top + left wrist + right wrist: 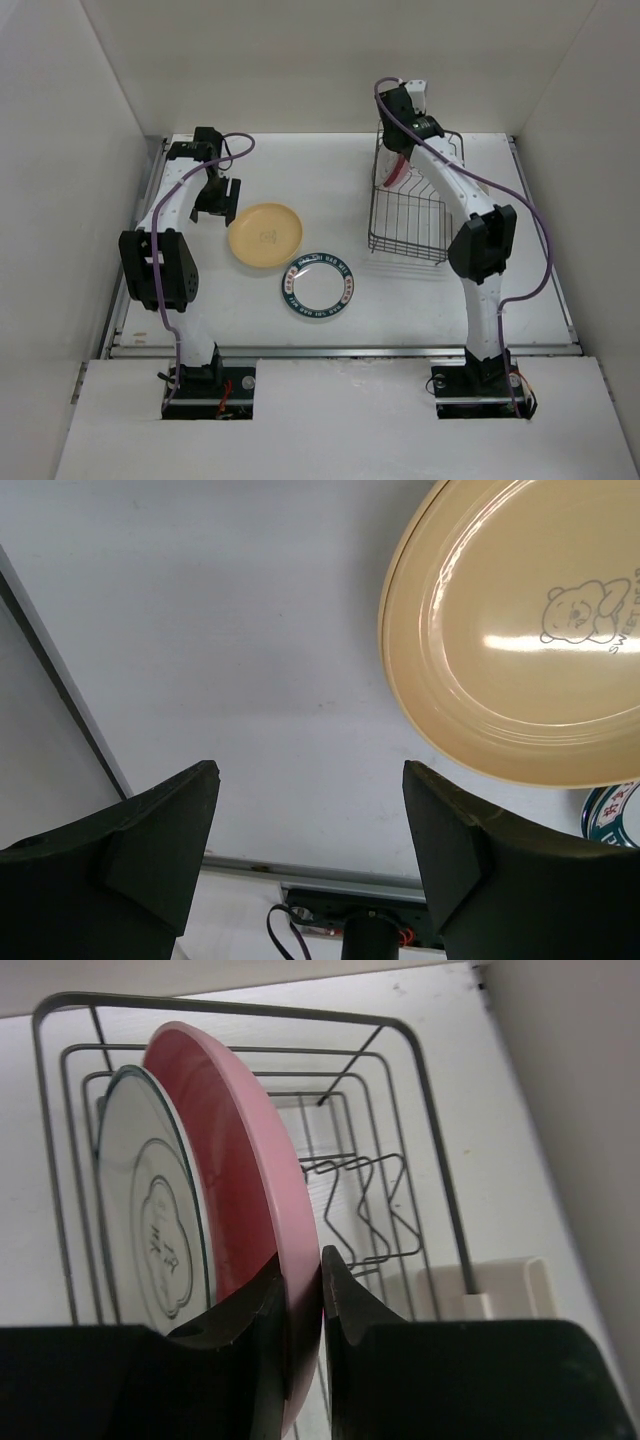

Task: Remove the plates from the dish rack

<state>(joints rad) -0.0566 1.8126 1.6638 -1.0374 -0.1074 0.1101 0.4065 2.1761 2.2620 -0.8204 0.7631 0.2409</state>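
Observation:
My right gripper rises above the rack point(410, 215) next and swings toward the yellow plate point(265, 235). It then lowers the pink one flat onto it and releases, as the yellow one lies bare.
The dark wire dish rack point(410, 215) stands at the right back of the table. My right gripper point(400, 150) is shut on the rim of a pink plate point(235, 1150) that stands upright in the dish rack point(420, 1080), next to a white plate with a dark rim point(150, 1220). A yellow plate point(265, 235) and a white plate with a dark decorated rim point(318, 285) lie flat on the table. My left gripper point(215, 205) is open and empty, just left of the yellow plate point(520, 630).
White walls close in the table on the left, back and right. A metal rail point(340, 350) runs along the near edge. A small white block point(500, 1285) sits beside the rack.

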